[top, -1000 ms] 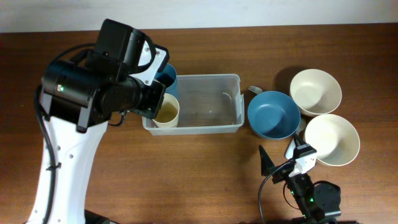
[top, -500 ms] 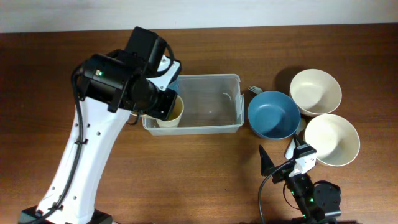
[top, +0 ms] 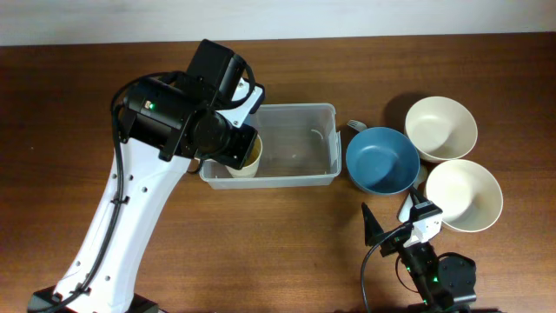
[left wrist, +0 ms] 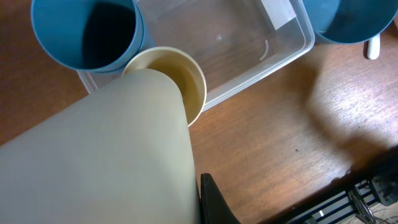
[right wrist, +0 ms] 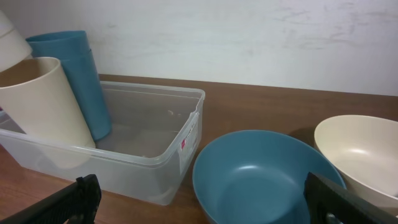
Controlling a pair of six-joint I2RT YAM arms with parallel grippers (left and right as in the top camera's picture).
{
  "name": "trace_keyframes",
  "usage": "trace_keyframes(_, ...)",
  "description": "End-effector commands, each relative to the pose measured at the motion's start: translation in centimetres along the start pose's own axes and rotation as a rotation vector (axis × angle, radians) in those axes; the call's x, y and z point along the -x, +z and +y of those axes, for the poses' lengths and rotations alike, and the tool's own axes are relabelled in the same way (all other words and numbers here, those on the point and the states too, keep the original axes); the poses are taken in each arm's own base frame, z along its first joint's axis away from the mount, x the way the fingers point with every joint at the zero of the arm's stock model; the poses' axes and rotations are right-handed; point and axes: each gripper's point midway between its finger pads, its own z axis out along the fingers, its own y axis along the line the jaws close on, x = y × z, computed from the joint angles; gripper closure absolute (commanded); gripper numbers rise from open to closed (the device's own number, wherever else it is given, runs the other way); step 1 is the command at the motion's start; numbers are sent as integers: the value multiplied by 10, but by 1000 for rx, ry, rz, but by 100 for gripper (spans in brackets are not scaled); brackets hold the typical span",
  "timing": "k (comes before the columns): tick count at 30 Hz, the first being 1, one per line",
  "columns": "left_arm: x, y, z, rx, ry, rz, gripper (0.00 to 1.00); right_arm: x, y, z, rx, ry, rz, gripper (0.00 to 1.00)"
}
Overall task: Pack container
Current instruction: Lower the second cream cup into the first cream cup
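Next, my left gripper moves down and to the right in the overhead view, nesting its cream cup in the standing cream cup's opening (top: 253, 154) (left wrist: 175, 78).
The clear plastic container (top: 300, 143) lies in the middle of the table. A cream cup (top: 248, 158) and a blue cup (left wrist: 87, 31) stand in its left end, as the right wrist view shows too (right wrist: 43, 106). My left gripper (left wrist: 211, 202) is shut on a second cream cup (left wrist: 112, 155) and holds it above that left end, tilted over the standing cream cup (left wrist: 171, 78). In the overhead view my left arm (top: 187, 117) hides the held cup. My right gripper (top: 395, 228) is open and empty, low at the front right, facing the container (right wrist: 143, 143).
A blue bowl (top: 382, 160) sits just right of the container. Two cream bowls (top: 440, 127) (top: 463, 194) sit further right. A small white utensil (top: 356, 124) lies between the container and the blue bowl. The right half of the container holds nothing.
My left arm has come down a little with the cream cup, staying over the container's left end. The right arm has not moved.
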Motion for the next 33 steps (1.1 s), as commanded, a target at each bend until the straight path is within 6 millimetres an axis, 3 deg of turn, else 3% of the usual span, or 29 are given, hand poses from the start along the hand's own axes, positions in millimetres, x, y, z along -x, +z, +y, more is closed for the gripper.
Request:
trace_keyframes(1, 2, 1, 1, 13, 5, -11, 98, -3, 0, 1, 4, 7, 2, 1)
trace_keyframes(9, 13, 5, 1, 13, 7, -42, 98, -3, 0, 1, 4, 7, 2, 1)
trace_keyframes(17, 12, 34, 2, 11, 6, 34, 98, -3, 0, 1, 4, 7, 2, 1)
trace_keyframes(23, 12, 44, -12, -1, 49, 62, 98, -3, 0, 1, 4, 7, 2, 1)
trace_keyframes(26, 12, 45, -15, -4, 64, 60, 66, -3, 0, 1, 4, 7, 2, 1)
trace_keyframes(28, 14, 45, -15, -4, 64, 53, 51, -3, 0, 1, 4, 7, 2, 1)
trace_keyframes(30, 16, 45, -15, -4, 64, 47, 44, -3, 0, 1, 4, 7, 2, 1)
trace_keyframes(33, 17, 45, -15, -4, 65, 41, 43, -3, 0, 1, 4, 7, 2, 1)
